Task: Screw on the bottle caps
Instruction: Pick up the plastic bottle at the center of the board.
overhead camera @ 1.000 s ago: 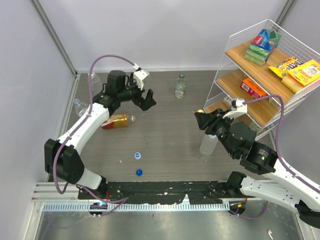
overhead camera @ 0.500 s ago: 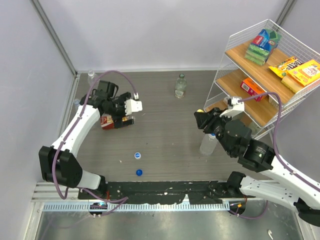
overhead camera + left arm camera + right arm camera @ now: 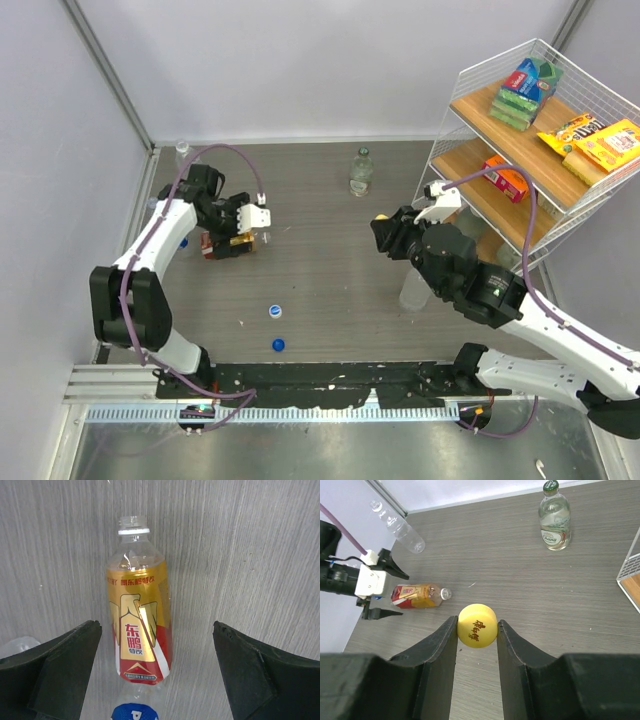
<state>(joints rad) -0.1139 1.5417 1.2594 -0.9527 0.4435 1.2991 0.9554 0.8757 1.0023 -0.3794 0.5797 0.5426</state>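
Note:
The amber bottle's labelled body (image 3: 243, 240) (image 3: 141, 629) is below my left gripper, which will lower its fingers around it and close. The bottle's uncapped neck will stay clear for the yellow cap.
An amber bottle (image 3: 238, 242) with a red and gold label lies uncapped on the table, neck pointing right. It also shows in the left wrist view (image 3: 140, 625) and the right wrist view (image 3: 417, 595). My left gripper (image 3: 232, 228) is open just above it, jaws on either side of its body (image 3: 155, 626), not touching. My right gripper (image 3: 382, 233) is shut on the yellow cap (image 3: 477, 625) and holds it above the table's middle. A white cap with a blue middle (image 3: 274, 311) and a dark blue cap (image 3: 278, 345) lie near the front.
A clear blue-capped bottle (image 3: 412, 290) stands by my right arm. A green-capped bottle (image 3: 361, 172) stands at the back. A clear bottle (image 3: 182, 152) stands at the back left. A blue-labelled bottle (image 3: 134, 712) stands beside the amber one. A wire snack shelf (image 3: 520, 150) stands at the right.
My left arm swung left and came down over the amber bottle, jaws open. My right gripper moved left and a little further from me with the yellow cap held.

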